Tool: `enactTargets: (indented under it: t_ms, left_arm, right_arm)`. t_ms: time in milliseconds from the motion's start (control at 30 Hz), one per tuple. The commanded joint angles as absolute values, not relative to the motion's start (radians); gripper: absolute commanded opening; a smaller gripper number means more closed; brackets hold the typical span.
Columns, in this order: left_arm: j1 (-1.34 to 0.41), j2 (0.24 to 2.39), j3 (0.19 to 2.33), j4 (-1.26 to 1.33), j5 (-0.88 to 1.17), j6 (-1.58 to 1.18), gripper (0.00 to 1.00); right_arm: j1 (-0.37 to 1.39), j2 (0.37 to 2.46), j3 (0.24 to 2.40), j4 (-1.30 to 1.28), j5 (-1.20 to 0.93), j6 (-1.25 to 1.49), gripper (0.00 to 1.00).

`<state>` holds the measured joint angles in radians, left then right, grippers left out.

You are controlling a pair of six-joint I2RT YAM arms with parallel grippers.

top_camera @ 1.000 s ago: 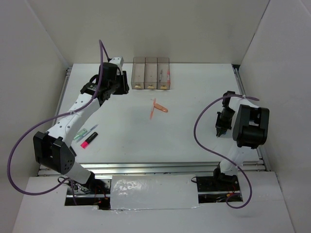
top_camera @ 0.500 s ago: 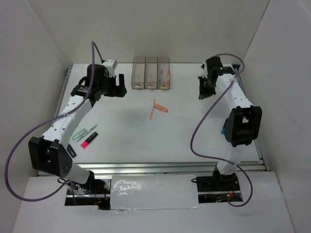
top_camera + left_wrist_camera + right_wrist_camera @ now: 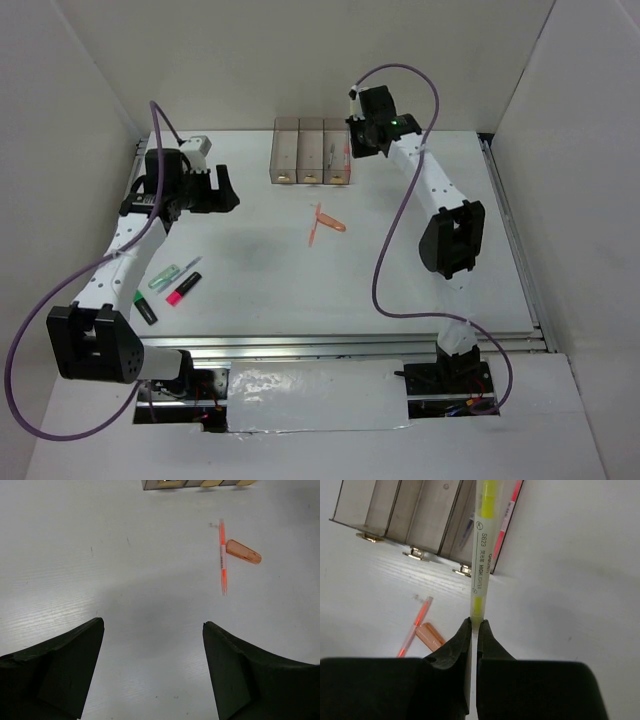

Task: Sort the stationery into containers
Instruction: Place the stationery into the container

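The bin holding the pink and bluish [image 3: 337,150] pens still has my right gripper's fingertips hanging outside its rim, so my right gripper needs to shift over it and lower.
The containers [image 3: 311,152] are three translucent bins in a row at the back of the table. My right gripper [image 3: 474,624] is shut on a yellow highlighter [image 3: 482,545], which points out over the right-hand bin's near corner. That bin holds a pink pen [image 3: 512,502] and a bluish one [image 3: 466,530]. My left gripper [image 3: 152,630] is open and empty above bare table, left of the bins. An orange pen [image 3: 222,560] and a short, much wider orange item [image 3: 243,552] lie mid-table. A pink highlighter [image 3: 183,289], pale green pen [image 3: 165,276], blue-tipped marker [image 3: 190,265] and black marker [image 3: 145,307] lie at the near left.
White walls close in the table on the left, right and back. A metal rail [image 3: 350,342] runs along the near edge. Purple cables [image 3: 395,235] loop off both arms.
My right arm has swung from the table's right side up to the bins. My left gripper has opened and pulled back leftward, away from the bins.
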<state>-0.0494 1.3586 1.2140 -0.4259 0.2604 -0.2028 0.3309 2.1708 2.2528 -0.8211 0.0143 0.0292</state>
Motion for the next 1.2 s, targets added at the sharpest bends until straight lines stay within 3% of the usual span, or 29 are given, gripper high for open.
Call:
enactTargets:
  t_ms: [0,433,933,1167]
  left_arm:
    - [-0.025,1.307,1.198,-0.379,0.293,-0.176,0.92]
    - [0.024,1.269,1.147,-0.400,0.319,-0.160,0.92]
    - [0.054,1.279,1.140,-0.416,0.351,-0.163,0.93]
    - [0.054,1.298,1.150,-0.422,0.364,-0.169,0.92]
  right_arm:
    - [0.336,2.207,2.241,-0.631,0.057,0.061,0.00]
    - [0.364,2.399,2.347,-0.408,0.029,0.118,0.00]
    - [0.388,2.499,2.378,-0.388,0.025,0.109,0.00]
    - [0.388,2.508,2.370,-0.391,0.034,0.115,0.09]
